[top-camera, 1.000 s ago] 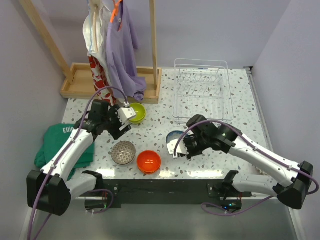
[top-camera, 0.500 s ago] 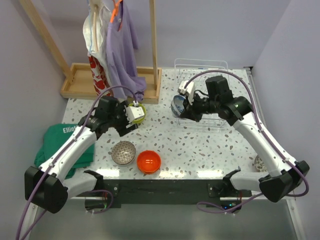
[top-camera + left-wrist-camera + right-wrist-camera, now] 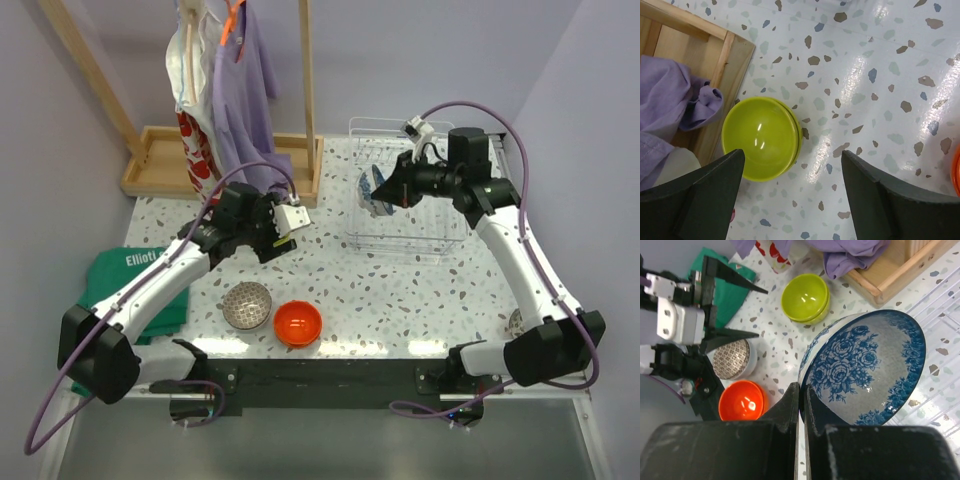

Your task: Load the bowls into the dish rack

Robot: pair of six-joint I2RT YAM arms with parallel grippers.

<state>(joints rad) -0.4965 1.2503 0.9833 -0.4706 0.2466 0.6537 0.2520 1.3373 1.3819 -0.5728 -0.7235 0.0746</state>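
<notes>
My right gripper next lowers the tilted bowl between the wires of the near section of the dish rack, empty below it, and releases the bowl.
My right gripper is shut on the rim of the white bowl with the blue pattern and holds it tilted on edge over the left part of the clear wire dish rack. In the right wrist view the jaws pinch the bowl's rim. My left gripper is open and empty above the lime green bowl, which sits on the table near its left finger. The grey-brown speckled bowl and the orange-red bowl sit side by side at the front.
A wooden tray base with posts stands at the back left, with hanging clothes draping onto it next to the green bowl. A folded green cloth lies at the left edge.
My right arm lifted the blue-patterned bowl from the table's middle and carried it back to the rack. My left gripper moved right, over the lime green bowl.
</notes>
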